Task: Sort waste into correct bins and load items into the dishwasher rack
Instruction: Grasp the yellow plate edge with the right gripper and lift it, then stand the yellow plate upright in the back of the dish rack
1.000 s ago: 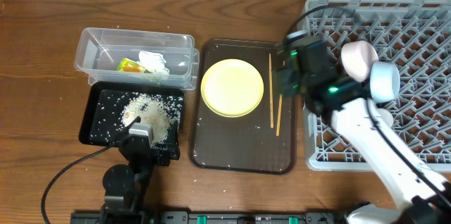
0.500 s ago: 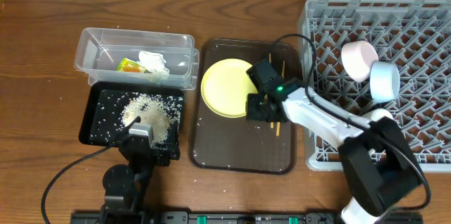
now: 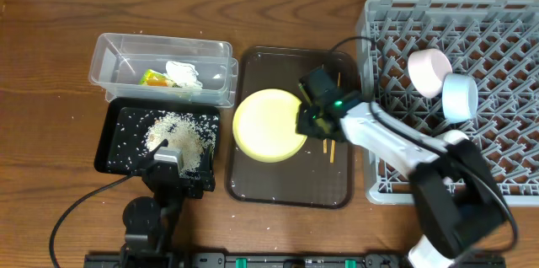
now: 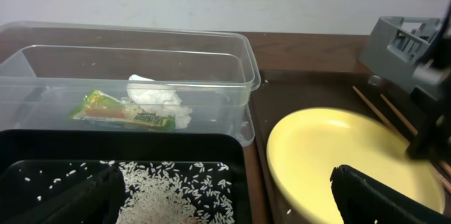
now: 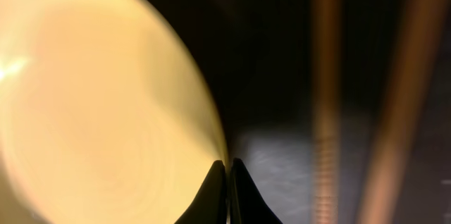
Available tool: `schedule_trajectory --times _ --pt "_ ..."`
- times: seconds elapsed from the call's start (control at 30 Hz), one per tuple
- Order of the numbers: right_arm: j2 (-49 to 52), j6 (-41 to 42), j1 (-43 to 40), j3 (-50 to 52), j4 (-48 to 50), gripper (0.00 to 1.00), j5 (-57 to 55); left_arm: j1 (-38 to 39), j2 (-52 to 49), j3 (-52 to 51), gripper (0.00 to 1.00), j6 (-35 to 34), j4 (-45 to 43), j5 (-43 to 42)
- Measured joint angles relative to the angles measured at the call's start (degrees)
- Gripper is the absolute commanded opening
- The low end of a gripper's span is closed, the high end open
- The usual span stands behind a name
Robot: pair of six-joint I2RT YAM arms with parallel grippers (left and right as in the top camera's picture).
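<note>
The rack's far slots beyond the bowls are empty, so the robot's right gripper next needs to go up, swing outward over them, tip the plate [image 3: 265, 125] upright, go down and let go of it.
The pale-yellow plate [image 3: 265, 125] [image 4: 338, 153] [image 5: 91, 97] is held just above the brown serving tray [image 3: 286, 185]. My right gripper [image 3: 304, 122] [image 5: 227, 162] is shut on its right rim. Two wooden chopsticks [image 3: 333, 148] [image 5: 328, 76] lie just right of it. The clear tub [image 3: 160, 46] holds the wrapper [image 3: 155, 78] [image 4: 120, 111] and the tissue [image 3: 183, 72]. Rice [image 3: 173, 133] is piled in the black tray [image 3: 114, 146]. My left gripper [image 3: 173, 167] [image 4: 229, 203] stands open low over that tray. A pink bowl [image 3: 429, 67] and a light-blue bowl [image 3: 459, 97] sit in the dishwasher rack [image 3: 505, 32].
The rack's left wall [image 3: 370, 133] stands right beside the serving tray. The tub and the black tray touch each other at the left. My right arm [image 3: 396, 146] reaches from the lower right across the rack's corner.
My right gripper came down from over the rack to the plate's right edge and shut. The plate has been lifted off the serving tray, shifting toward the lower left. The left arm has not moved.
</note>
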State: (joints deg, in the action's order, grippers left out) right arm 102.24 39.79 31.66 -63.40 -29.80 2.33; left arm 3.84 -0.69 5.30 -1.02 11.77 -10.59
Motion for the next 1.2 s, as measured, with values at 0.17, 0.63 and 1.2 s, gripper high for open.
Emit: schedule_trajectory --times 0.17,0.63,1.2 --pt "-14.4 -7.2 -2.5 0.1 -0.2 0.01 -12.5 0.0 0.0 0.0 0.96 0.0 0.0 0.0" --pt "-26.6 -38.5 -16.5 -0.2 25.5 0.01 -63.3 0.0 0.0 0.0 0.96 0.0 0.0 0.0" --pt "-2.4 -72.0 -28.2 -0.2 62.1 0.01 -66.9 0.0 0.0 0.0 0.96 0.0 0.0 0.0"
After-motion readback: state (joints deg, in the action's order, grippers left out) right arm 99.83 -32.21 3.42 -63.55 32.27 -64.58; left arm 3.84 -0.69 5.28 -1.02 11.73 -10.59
